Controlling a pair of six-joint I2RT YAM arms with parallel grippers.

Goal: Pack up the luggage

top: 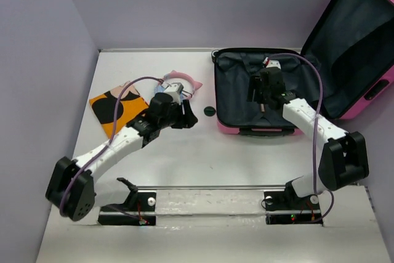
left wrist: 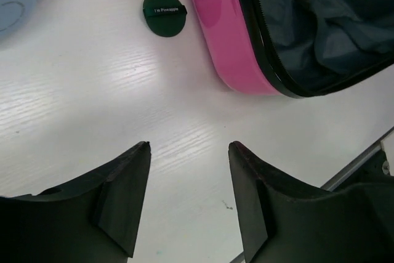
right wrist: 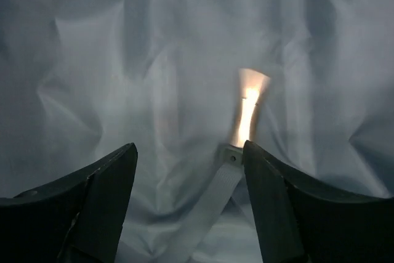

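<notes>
I need to move my right gripper up over the luggage's side next, then down onto the side of the headband that faces the luggage. That side is to the gripper's left in the top view.
The hot-pink luggage (top: 253,129) lies open at the right, its lid (top: 357,41) standing up and its dark lining (top: 237,84) bare. My right gripper (top: 259,95) is open and empty inside the base half, just above the lining (right wrist: 123,60). A pale strap (right wrist: 209,204) and a bright tan stick-like piece (right wrist: 249,108) lie between and just past its fingertips. My left gripper (top: 186,117) is open and empty over the table (left wrist: 92,90), left of the luggage wall (left wrist: 225,41). A small dark green round puff (top: 210,111) lies ahead of it, also in the left wrist view (left wrist: 165,13).
An orange-and-black patterned flat item (top: 114,110) lies at the left. A pair of pink and light blue headphones (left wrist: 18,1) lies ahead of my left wrist. Purple walls close the table's left and back. A metal rail (top: 209,198) runs along the near edge.
</notes>
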